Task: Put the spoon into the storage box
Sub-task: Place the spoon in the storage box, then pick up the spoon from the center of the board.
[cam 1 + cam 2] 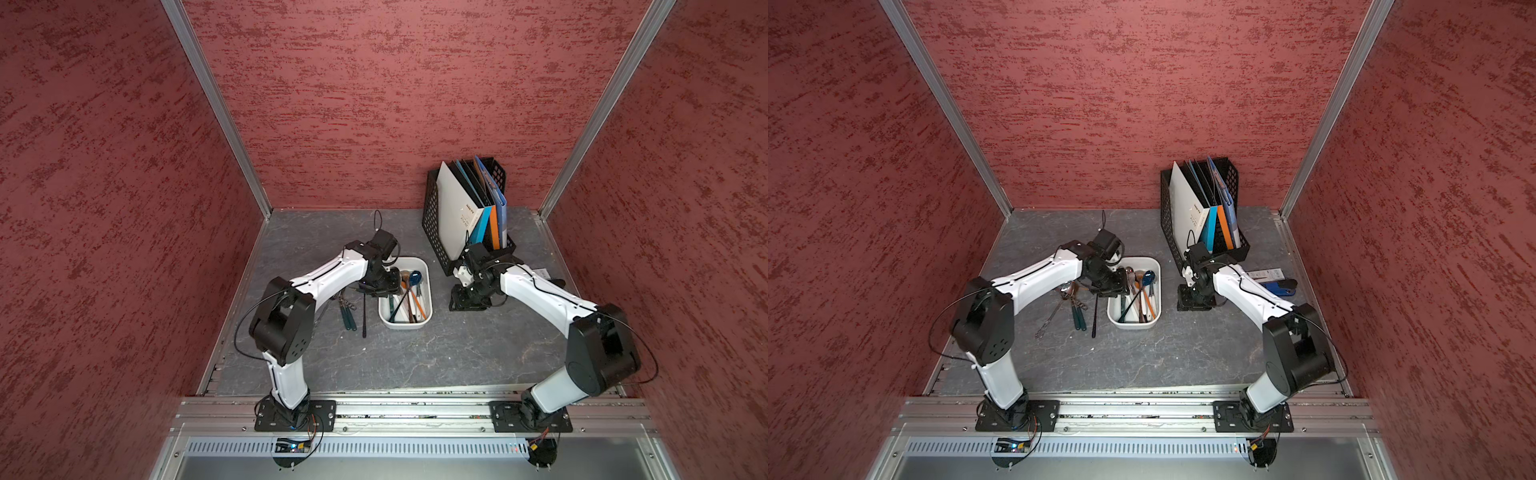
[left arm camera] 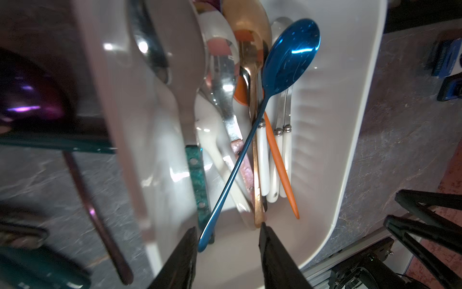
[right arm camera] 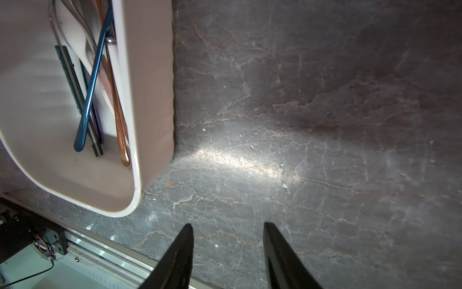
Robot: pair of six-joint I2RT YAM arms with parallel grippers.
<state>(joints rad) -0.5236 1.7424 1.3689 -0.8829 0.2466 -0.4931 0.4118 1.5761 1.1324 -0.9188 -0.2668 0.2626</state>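
I should next swing my left gripper off the box, down to the loose utensils to the left of it, beyond the thin dark one, still outside the box.
The white storage box (image 1: 405,326) stands mid-table and holds several spoons. On top of them lies a shiny blue spoon (image 2: 290,60), bowl at the far end and handle slanting across the pile; it also shows in both top views (image 1: 414,276) (image 1: 1148,275). My left gripper (image 2: 228,226) hovers over the box's left side (image 1: 382,286), open. The blue handle's tip lies close beside one finger (image 2: 185,252), and nothing is clamped. My right gripper (image 3: 228,224) hangs open and empty over bare table to the right of the box (image 1: 467,301).
A black perforated file rack (image 1: 432,216) with folders stands at the back right, just behind the right wrist. Loose utensils (image 1: 349,311) and a thin dark one (image 1: 364,316) lie left of the box. Small blue and black items (image 1: 1277,286) lie by the right wall.
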